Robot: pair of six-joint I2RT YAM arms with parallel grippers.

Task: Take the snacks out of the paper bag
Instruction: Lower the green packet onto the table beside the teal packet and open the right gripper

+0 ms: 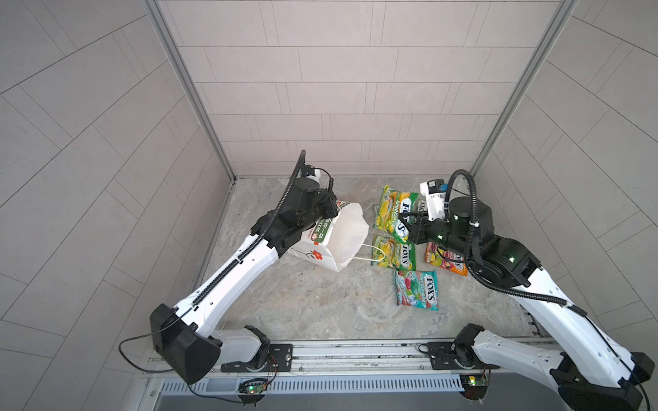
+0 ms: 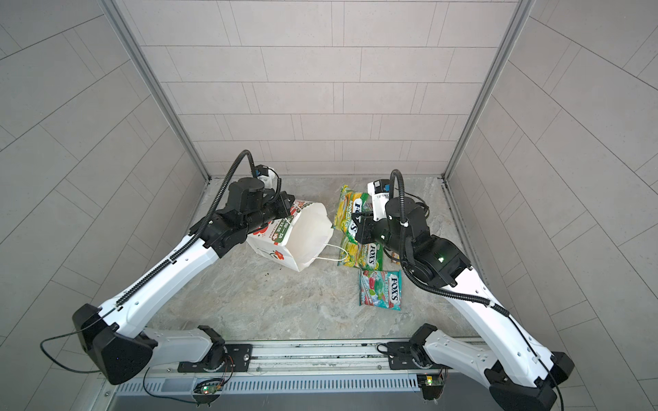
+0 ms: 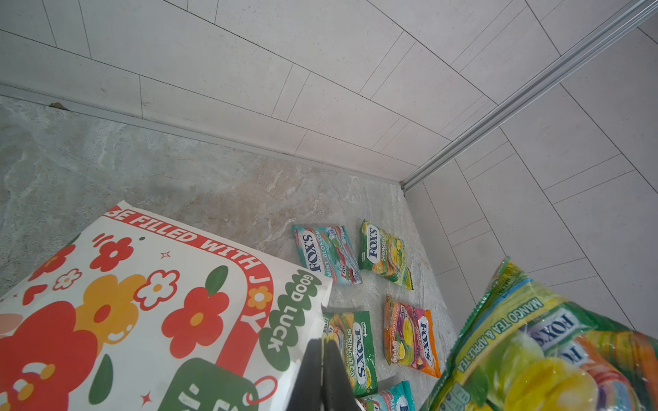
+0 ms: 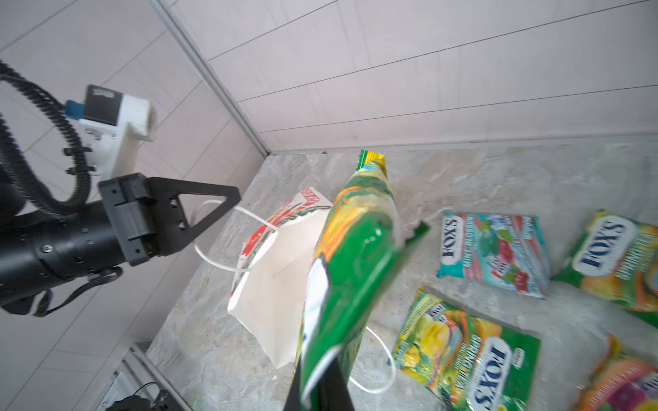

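Observation:
The bare floor beside the near teal-red packet is open, below and back of my right gripper, so my right gripper should next move back and down and release its packet there.
The white paper bag (image 1: 341,242) (image 2: 306,238) (image 3: 142,302) with its red flower print leans tilted on the stone floor, mouth open toward the packets. Its inside (image 4: 274,295) looks bare white. My left gripper (image 3: 322,356) (image 4: 233,195) is shut on the bag's upper white cord handle (image 4: 249,217). My right gripper (image 4: 320,384) (image 1: 406,217) is shut on a yellow-green snack packet (image 4: 352,249) (image 3: 534,338) (image 1: 391,208), held up in the air right of the bag. Other snacks lie flat on the floor: two yellow-green ones (image 1: 393,251), an orange one (image 1: 445,261) and two teal-red ones (image 1: 416,288).
The bag's lower cord handle (image 1: 370,256) trails over a yellow-green packet on the floor. Tiled walls with aluminium corner posts (image 1: 192,92) close in the back and sides. A metal rail (image 1: 356,352) runs along the front edge.

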